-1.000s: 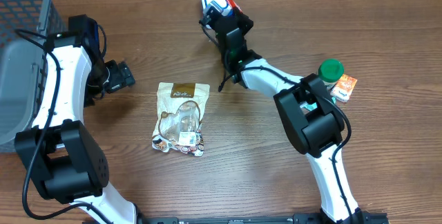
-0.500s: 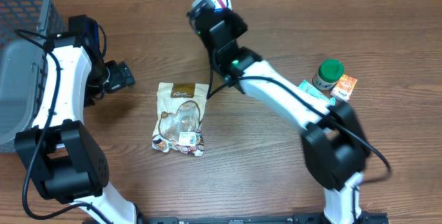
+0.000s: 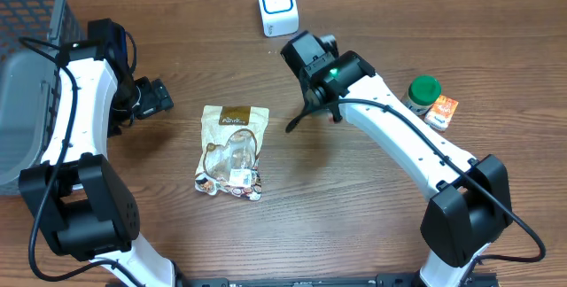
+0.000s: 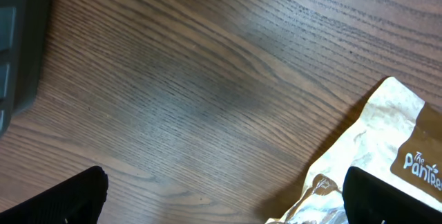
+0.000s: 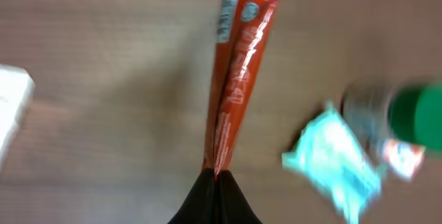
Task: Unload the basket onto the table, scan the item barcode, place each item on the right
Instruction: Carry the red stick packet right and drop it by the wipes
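I need to move my right gripper back and down next, to the bare wood beside the teal packet, toward the right in the wrist view, and release the stick packet.
My right gripper is shut on the lower end of a long red stick packet, which points away from the fingers over the table. In the overhead view the right gripper hangs just in front and to the right of the white, blue-rimmed scanner, and it hides the packet. A white edge at the left of the right wrist view is the snack bag. My left gripper stands open at the left, its fingertips wide apart and empty, beside a brown-and-white snack bag.
A grey basket fills the far left corner. A green-capped bottle and a small orange box stand at the right, with a teal packet beside them. The snack bag's corner reaches the left gripper's right finger.
The right arm has swung back from over the scanner toward the front right with the red packet, and the scanner now shows fully. The left arm has not moved.
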{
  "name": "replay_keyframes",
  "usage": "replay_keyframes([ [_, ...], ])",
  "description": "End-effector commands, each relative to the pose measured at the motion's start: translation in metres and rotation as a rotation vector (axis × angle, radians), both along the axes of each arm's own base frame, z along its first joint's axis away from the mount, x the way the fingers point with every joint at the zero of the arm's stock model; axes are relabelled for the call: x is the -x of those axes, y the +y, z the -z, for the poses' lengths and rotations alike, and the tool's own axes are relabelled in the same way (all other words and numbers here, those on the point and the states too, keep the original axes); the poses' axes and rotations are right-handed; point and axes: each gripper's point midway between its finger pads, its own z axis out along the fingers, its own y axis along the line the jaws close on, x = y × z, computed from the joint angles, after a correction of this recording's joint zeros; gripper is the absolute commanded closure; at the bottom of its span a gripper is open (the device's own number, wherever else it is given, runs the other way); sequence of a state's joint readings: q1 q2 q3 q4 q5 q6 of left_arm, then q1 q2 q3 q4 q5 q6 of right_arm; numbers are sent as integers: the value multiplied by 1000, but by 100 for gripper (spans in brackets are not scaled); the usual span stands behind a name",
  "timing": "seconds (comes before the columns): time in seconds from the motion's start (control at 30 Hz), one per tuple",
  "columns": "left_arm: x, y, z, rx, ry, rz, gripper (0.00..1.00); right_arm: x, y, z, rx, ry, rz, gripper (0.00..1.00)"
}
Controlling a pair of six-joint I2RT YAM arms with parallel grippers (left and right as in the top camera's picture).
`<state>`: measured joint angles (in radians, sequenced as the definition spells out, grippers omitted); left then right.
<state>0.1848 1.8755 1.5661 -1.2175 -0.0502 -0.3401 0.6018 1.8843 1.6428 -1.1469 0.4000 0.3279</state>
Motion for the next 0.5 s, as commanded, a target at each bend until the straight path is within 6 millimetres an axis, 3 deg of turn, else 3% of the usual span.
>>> replay_keyframes([
  [0.0, -3, 1, -10, -14, -29, 7, 0, 17, -5, 5, -49, 61, 123, 96],
  [0.2, -3, 1, -10, -14, -29, 7, 0, 42, -11, 11, -33, 175, 132, 96],
  [0.47, -3, 1, -10, -14, -29, 7, 0, 47, -17, 11, -14, 189, 158, 96],
])
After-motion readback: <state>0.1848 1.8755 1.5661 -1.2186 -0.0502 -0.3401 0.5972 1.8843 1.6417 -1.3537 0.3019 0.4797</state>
